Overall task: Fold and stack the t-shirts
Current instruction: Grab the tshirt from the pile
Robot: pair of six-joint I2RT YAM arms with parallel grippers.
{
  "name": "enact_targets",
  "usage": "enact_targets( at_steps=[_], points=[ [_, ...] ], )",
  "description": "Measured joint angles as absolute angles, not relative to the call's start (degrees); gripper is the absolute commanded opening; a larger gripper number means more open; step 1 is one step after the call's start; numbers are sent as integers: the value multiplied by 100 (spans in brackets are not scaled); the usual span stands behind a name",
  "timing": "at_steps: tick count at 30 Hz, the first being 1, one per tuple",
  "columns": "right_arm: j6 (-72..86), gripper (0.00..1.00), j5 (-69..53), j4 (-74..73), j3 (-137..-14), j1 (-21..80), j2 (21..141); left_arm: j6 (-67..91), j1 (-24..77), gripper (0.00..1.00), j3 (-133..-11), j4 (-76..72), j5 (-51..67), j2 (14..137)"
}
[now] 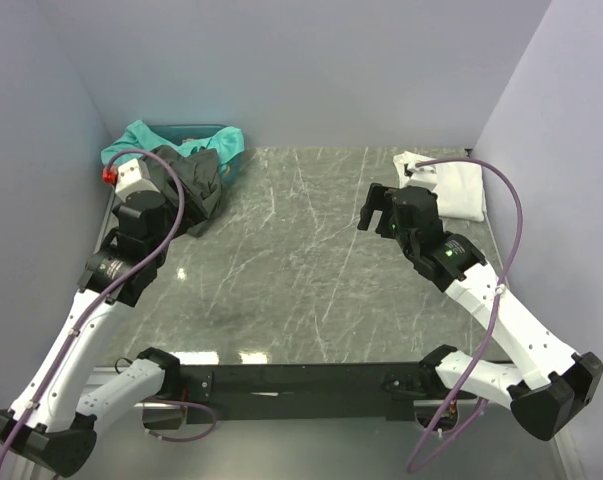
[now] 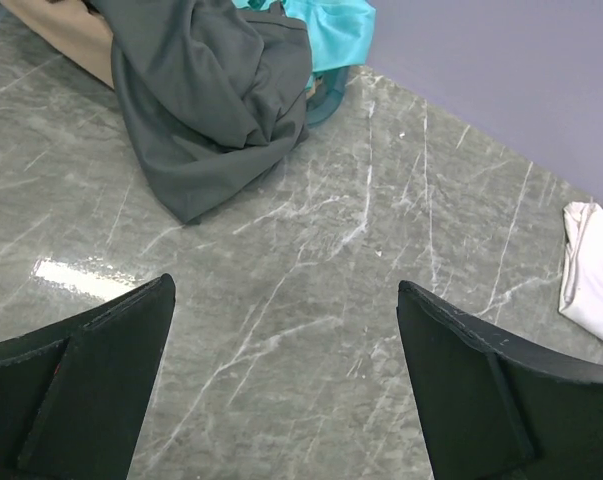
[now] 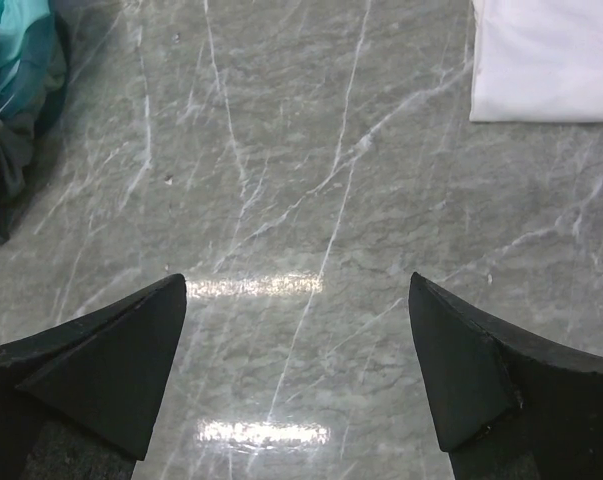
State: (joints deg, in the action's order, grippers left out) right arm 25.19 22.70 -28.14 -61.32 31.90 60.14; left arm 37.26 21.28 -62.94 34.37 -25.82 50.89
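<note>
My left gripper reaches outward and lowers onto the crumpled folds of the dark charcoal t-shirt (image 1: 196,180) (image 2: 186,55) next, since they lie outward of and below its open fingers.
A dark charcoal t-shirt (image 1: 196,180) lies crumpled at the back left, spilling onto the marble table; it also shows in the left wrist view (image 2: 206,100). A teal shirt (image 1: 181,138) lies behind it, and a tan shirt (image 2: 61,35) shows beside it. A folded white t-shirt (image 1: 456,190) lies flat at the back right, also in the right wrist view (image 3: 546,60). My left gripper (image 1: 179,212) is open and empty just in front of the dark shirt (image 2: 286,295). My right gripper (image 1: 378,218) is open and empty over bare table, left of the white shirt (image 3: 297,285).
The shirt pile sits in or against a dark teal container rim (image 1: 196,127) in the back left corner. Pale walls close the table at the left, back and right. Purple cables loop over both arms. A black rail (image 1: 301,380) runs along the near edge.
</note>
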Motion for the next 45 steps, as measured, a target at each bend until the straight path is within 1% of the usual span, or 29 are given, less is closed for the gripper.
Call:
enact_targets(
  at_steps=[13,17,21,25,29,31,39,45],
  points=[
    [2460,98,2399,-2731,-6066,3190,5970,3706,2128,100,-6302,3081,-2410,5098],
    [2460,98,2443,-2687,-5905,3190,5854,3704,2078,99,-6460,3146,-2410,5349],
    [2460,98,2447,-2659,-5804,3190,5793,3656,1809,100,-6875,3148,-2314,5892],
    [2460,99,2480,-2659,-5752,3190,5721,3634,1253,99,-7144,3094,-1992,6324],
    [2460,99,2504,-2639,-5666,3190,5548,3667,631,99,-7402,3015,-1551,6941],
    [2462,99,2532,-2635,-5664,3190,5452,3662,421,99,-7625,2965,-1367,7476],
    [2589,99,2646,-2624,-5393,3190,5103,3603,82,99,-8746,2967,-1035,9675],
    [2735,99,2714,-2657,-5236,3190,4899,3531,-139,99,-9463,3105,-991,10689]
  ],
)
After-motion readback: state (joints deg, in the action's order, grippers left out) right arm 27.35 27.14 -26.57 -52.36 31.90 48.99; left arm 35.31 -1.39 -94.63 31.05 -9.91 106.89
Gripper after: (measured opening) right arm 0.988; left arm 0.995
